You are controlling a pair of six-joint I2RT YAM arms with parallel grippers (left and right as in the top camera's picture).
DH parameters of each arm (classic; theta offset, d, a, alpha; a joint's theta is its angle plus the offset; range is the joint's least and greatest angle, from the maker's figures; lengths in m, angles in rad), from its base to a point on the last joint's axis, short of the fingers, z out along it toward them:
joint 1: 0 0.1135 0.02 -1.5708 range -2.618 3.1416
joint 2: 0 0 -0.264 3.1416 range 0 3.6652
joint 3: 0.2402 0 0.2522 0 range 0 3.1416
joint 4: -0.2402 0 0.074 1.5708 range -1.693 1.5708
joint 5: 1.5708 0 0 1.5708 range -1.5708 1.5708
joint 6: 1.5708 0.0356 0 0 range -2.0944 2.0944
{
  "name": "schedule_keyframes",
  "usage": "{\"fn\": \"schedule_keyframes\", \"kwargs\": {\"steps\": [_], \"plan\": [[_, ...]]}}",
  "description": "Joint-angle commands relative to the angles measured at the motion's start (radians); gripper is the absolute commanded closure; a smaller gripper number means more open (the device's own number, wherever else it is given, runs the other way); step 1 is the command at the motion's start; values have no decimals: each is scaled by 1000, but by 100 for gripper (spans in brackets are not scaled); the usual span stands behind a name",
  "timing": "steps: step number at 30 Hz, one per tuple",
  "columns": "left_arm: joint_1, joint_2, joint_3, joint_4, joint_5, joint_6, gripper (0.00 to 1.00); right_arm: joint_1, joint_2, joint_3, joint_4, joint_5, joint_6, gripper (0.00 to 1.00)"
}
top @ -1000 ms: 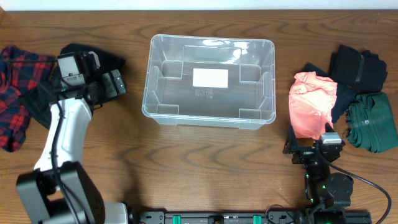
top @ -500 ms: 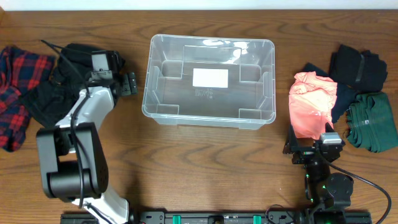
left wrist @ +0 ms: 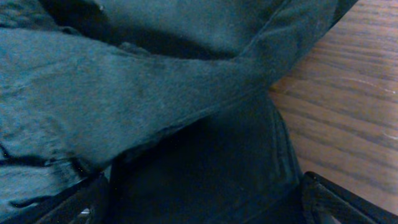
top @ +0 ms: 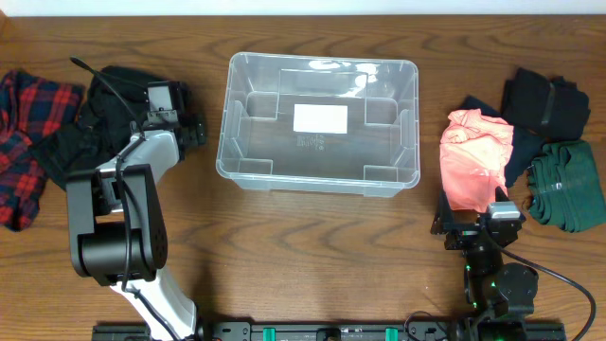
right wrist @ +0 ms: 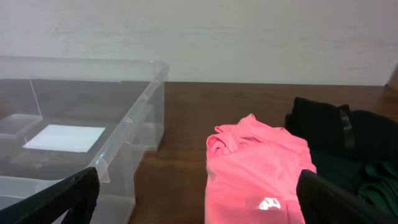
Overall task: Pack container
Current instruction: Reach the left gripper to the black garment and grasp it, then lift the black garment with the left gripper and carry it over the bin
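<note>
My left gripper is to stay low next, over the black garment's edge nearest the container (left wrist: pixel 208 189), and needs to close its open fingers.
The clear plastic container (top: pixel 409 142) stands empty at the table's middle, a white label on its bottom; it also shows in the right wrist view (right wrist: pixel 134 118). My left gripper (top: pixel 186 129) is low over the right edge of a black garment (top: pixel 114 114), just left of the container. In the left wrist view its fingers (left wrist: pixel 205 202) are wide open with the dark fabric (left wrist: pixel 155 106) between them. My right gripper (top: pixel 471 220) rests open and empty near the front edge, in front of a pink garment (top: pixel 473 156), which also shows in the right wrist view (right wrist: pixel 258 168).
A red plaid shirt (top: pixel 28 142) lies at the far left. A black garment (top: pixel 544 99) and a dark green one (top: pixel 568 185) lie at the far right, beside the pink one. Bare wood (left wrist: pixel 348 112) shows right of the dark fabric.
My left arm has swung right and its gripper has come down onto the black garment's edge near the container. The right arm and the garments on the right have not moved.
</note>
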State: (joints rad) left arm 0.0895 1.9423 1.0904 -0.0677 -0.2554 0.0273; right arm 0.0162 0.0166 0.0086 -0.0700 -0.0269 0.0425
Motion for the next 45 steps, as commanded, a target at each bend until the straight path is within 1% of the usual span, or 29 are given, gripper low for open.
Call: {"fn": "schedule_keyframes", "kwargs": {"steps": [1,4,6,8,11,14,16,17,19,21,22,23,30,45], "plan": [[5,48,15,1,-27,19,2,7,-3,-3,-2,0,12,1],[5,63,15,4,-38,29,2,7,-3,-3,-2,0,12,1],[5,65,15,3,-84,28,1,7,-3,-3,-2,0,12,1],[5,65,15,3,-127,26,9,7,-3,-3,-2,0,12,1],[5,65,15,2,-209,-10,18,8,-3,-3,-2,0,12,1],[5,65,15,2,-213,-27,24,8,-3,-3,-2,0,12,1],[5,65,15,2,-213,-37,32,7,-3,-3,-2,0,12,1],[5,65,15,2,-213,-40,40,8,-3,-3,-2,0,12,1],[5,64,15,-1,-213,-40,62,7,-3,-3,-2,0,12,1],[5,62,15,-3,-213,-40,78,8,-3,-3,-2,0,12,1],[5,58,15,-5,-213,-39,90,7,-3,-3,-2,0,12,1],[5,53,15,-5,-213,-39,94,7,-3,-3,-2,0,12,1],[1,-77,15,-6,-213,-40,94,7,-3,-3,-2,0,12,1],[1,-651,16,-27,-201,-40,94,8,-3,-3,-2,0,12,1]]}}
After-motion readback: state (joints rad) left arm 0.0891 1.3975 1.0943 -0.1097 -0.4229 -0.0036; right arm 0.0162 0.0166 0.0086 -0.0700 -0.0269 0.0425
